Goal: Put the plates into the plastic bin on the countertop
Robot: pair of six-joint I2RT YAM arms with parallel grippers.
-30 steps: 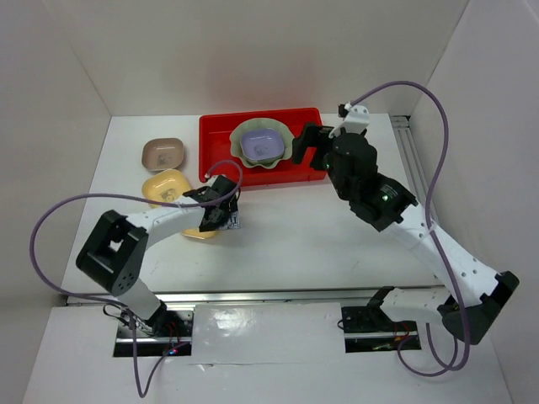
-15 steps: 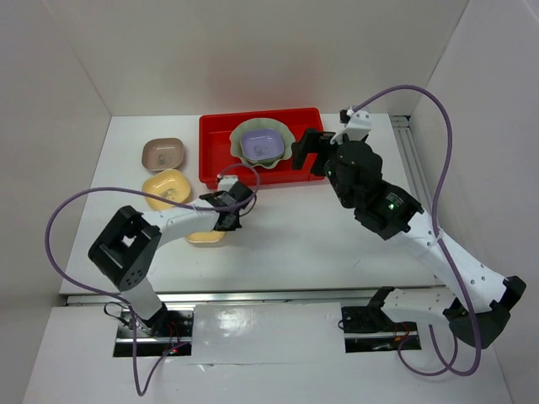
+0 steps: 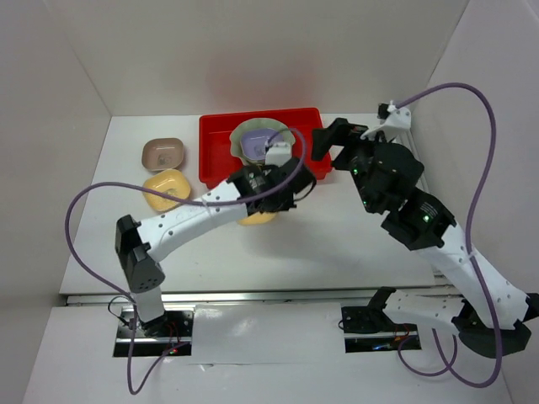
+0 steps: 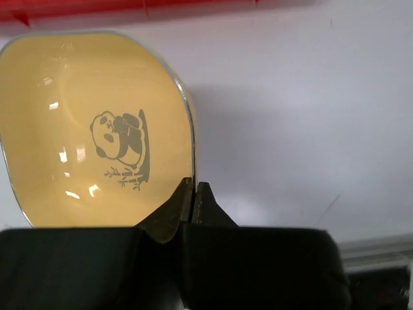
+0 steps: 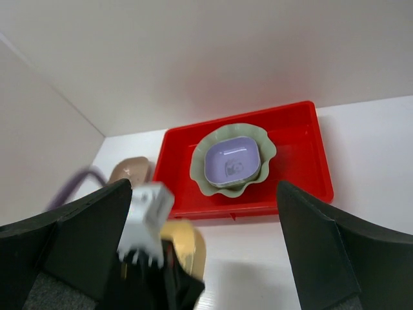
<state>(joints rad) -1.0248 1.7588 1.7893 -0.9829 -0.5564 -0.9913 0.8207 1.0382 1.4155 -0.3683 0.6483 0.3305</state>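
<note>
I need to move my left gripper outward past the near side of the bin next, then down over the lavender dish. That dish is empty and open for the yellow plate.
My left gripper is shut on the rim of a yellow plate with a panda print, held above the countertop just in front of the plastic bin. From the top, that gripper hides most of the plate. The red bin holds a pale green scalloped dish with a lavender dish nested in it. My right gripper is open and empty, and hangs by the bin's right end. A brownish-pink dish and another yellow dish lie left of the bin.
White walls enclose the countertop on the left, back and right. A metal rail runs along the right side. Purple cables loop over both arms. The left arm's white wrist block shows low in the right wrist view.
My left gripper has shut on the yellow plate, lifted it and swung right to the bin's front edge. The right arm has drawn back to the right, still open.
</note>
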